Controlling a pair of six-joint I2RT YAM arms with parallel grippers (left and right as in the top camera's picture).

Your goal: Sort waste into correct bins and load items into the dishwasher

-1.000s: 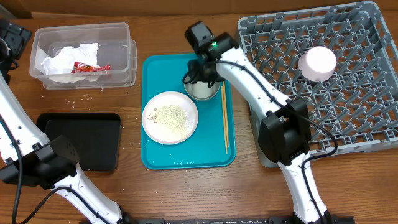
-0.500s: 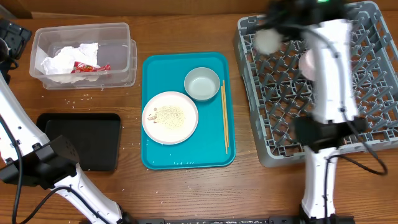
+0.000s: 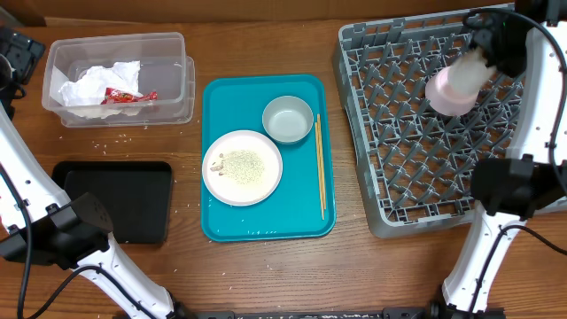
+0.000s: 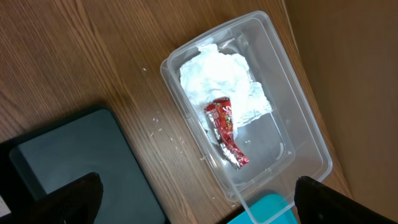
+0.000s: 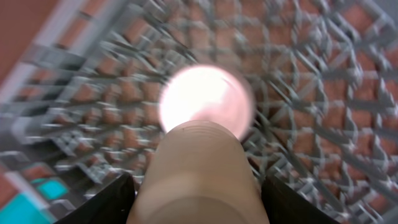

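I should move my right gripper back and to the right in the overhead view, because the pinkish-white cup takes the spot below. Then I should lower my right gripper's cup onto the rack's empty wires (image 5: 239, 30).
My right gripper (image 3: 480, 55) is shut on a whitish cup (image 3: 469, 71) and holds it over the back right of the grey dish rack (image 3: 425, 177), just above a pinkish-white cup (image 3: 446, 96) that stands in the rack. In the right wrist view the held cup (image 5: 199, 174) fills the gap between the fingers (image 5: 106, 202), with the other cup (image 5: 206, 93) beyond it. My left gripper (image 4: 199, 211) is open and empty, high over the clear tub (image 4: 298, 124), which holds the napkin (image 4: 211, 81) and the red wrapper (image 4: 227, 134).
The teal tray (image 3: 221, 226) holds a white plate (image 3: 242, 167) with rice on it, a grey bowl (image 3: 288, 118) and chopsticks (image 3: 320, 168). The black tray (image 3: 124, 199) lies at the front left. Crumbs (image 3: 115, 137) are scattered in front of the tub (image 3: 168, 44).
My right arm has swung from the bowl on the teal tray over to the back right of the dish rack, carrying the whitish cup. The left arm has not moved.
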